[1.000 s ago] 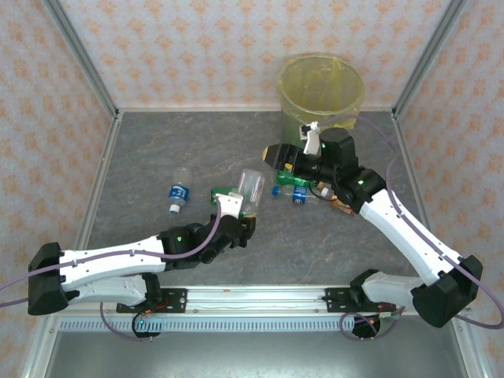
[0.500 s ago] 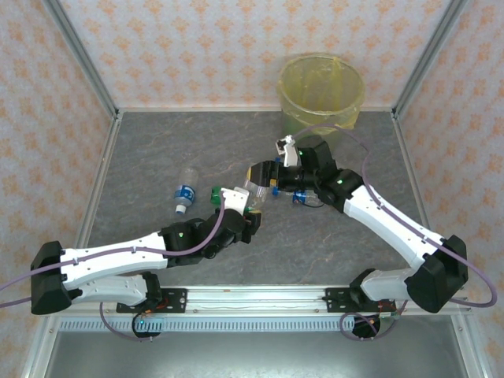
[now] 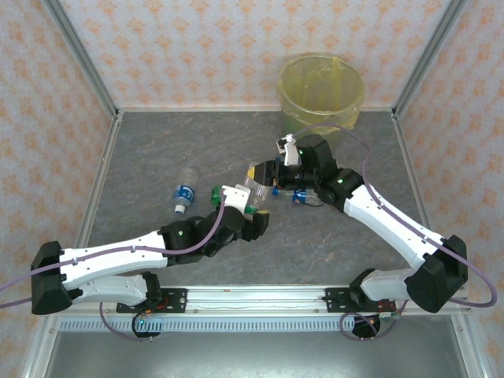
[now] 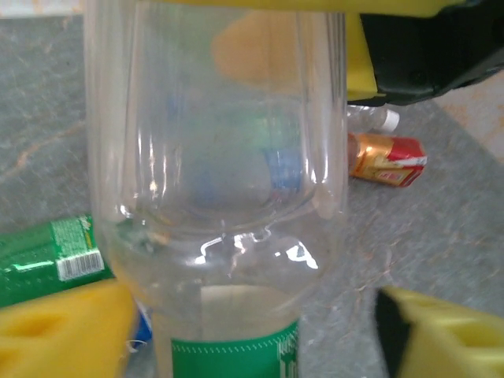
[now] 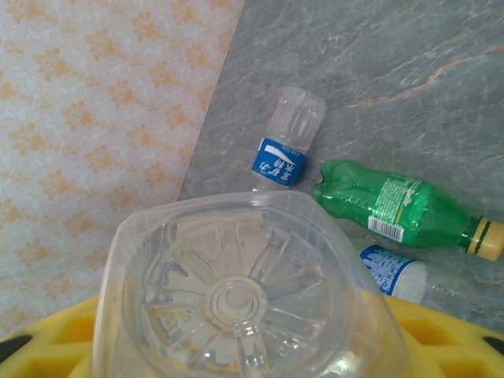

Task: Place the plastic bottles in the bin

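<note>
The bottle in my right gripper needs to go outward over the pale-yellow bin's opening [image 3: 322, 82] next. I should let go of the bottle's base there, since the left gripper's fingers are clear.
A clear bottle with a green label [image 3: 257, 191] hangs above the table between both grippers. My left gripper [image 3: 253, 208] is open around its label end [image 4: 236, 346]; the yellow pads [image 4: 63, 331] stand off its sides. My right gripper [image 3: 264, 171] is shut on the bottle's base [image 5: 236, 299], yellow pads [image 5: 445, 331] pressing both sides. Lying on the table are a blue-labelled bottle [image 3: 183, 191] [image 5: 285, 146], a green bottle [image 5: 394, 205] [image 4: 47, 256], another blue-labelled one [image 5: 394, 269] and a red-labelled one [image 4: 386, 157]. The pale-yellow bin [image 3: 346, 102] stands at the back right.
Patterned walls with metal posts close in the table on the left, back and right. A few bottles [image 3: 298, 195] lie under the right arm near the table's middle. Bare grey tabletop [image 3: 315, 244] stretches in front of the arms.
The right arm swung left to the raised bottle and closed on its base. The left gripper then opened and let go of the bottle, staying where it was.
</note>
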You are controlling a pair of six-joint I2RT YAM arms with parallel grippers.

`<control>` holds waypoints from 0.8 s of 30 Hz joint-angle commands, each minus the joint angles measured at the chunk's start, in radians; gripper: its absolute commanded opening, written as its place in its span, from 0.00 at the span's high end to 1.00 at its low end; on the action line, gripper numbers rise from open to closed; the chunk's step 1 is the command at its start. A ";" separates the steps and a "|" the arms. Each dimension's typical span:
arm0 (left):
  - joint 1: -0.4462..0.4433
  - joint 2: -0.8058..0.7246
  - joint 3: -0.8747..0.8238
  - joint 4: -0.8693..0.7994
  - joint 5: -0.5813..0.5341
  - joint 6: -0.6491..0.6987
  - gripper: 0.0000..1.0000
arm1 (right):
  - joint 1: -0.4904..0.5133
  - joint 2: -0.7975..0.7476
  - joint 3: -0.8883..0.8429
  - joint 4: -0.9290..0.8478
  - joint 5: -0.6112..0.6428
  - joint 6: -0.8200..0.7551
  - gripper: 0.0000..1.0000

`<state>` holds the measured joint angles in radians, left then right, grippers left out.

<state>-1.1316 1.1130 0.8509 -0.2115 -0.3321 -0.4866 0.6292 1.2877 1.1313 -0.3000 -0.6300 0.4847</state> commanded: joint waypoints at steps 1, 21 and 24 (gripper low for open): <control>0.006 -0.022 0.033 0.023 -0.034 0.010 0.02 | -0.028 -0.002 0.076 -0.023 0.080 -0.020 0.51; 0.130 -0.190 0.071 -0.039 -0.072 -0.087 0.01 | -0.375 0.146 0.501 -0.119 0.443 -0.061 0.52; 0.131 -0.216 0.065 -0.054 -0.091 -0.093 0.01 | -0.405 0.190 0.577 -0.120 0.527 -0.064 0.52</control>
<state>-1.0054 0.9253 0.9028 -0.2264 -0.3782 -0.5583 0.2455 1.4521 1.6356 -0.4129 -0.2256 0.4400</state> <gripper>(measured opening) 0.991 0.550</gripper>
